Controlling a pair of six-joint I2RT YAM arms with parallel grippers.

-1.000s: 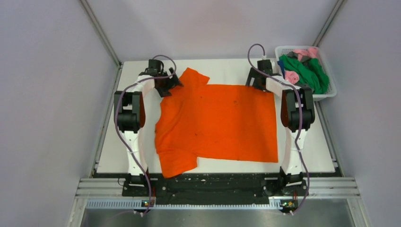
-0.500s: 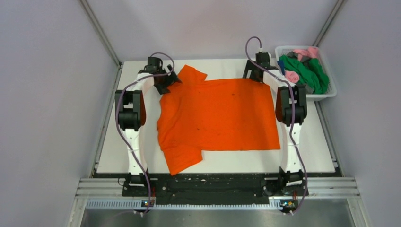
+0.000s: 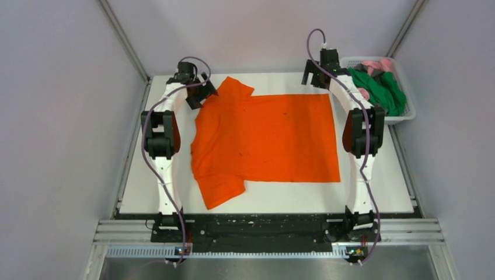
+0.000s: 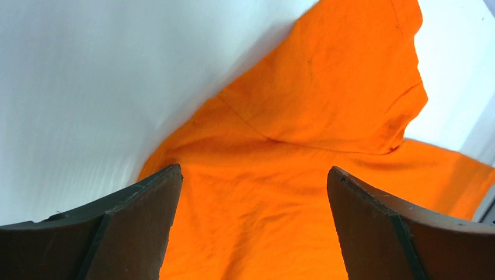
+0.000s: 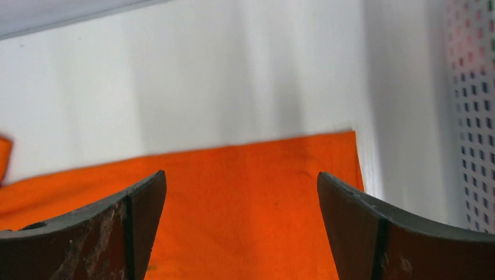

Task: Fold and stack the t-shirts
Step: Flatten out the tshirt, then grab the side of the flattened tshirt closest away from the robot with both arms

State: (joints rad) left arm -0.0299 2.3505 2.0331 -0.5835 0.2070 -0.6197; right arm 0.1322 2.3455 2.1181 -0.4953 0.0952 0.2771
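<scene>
The left gripper will next move back over the shirt and down onto its corner nearest me (image 3: 209, 206), because the near sleeve sticks out flat toward the robot's base.
A bright orange t-shirt (image 3: 268, 140) lies spread on the white table, collar side to the left, one sleeve at the far left and one at the near left. My left gripper (image 3: 198, 94) hovers open above its far-left shoulder; the cloth (image 4: 280, 175) shows between the spread fingers, nothing held. My right gripper (image 3: 315, 76) is open above the shirt's far-right corner (image 5: 344, 140), empty. More t-shirts, green (image 3: 382, 87) and pink (image 3: 376, 63), lie heaped in the basket.
A white mesh basket (image 3: 403, 118) sits at the table's far right, its wall showing in the right wrist view (image 5: 476, 116). Bare white table (image 3: 373, 192) surrounds the shirt. Grey walls enclose the table on three sides.
Both grippers moved toward the back and rose, open, as the shirt slid a little the same way. The shirt now lies flatter and squarer, shifted slightly toward the back.
</scene>
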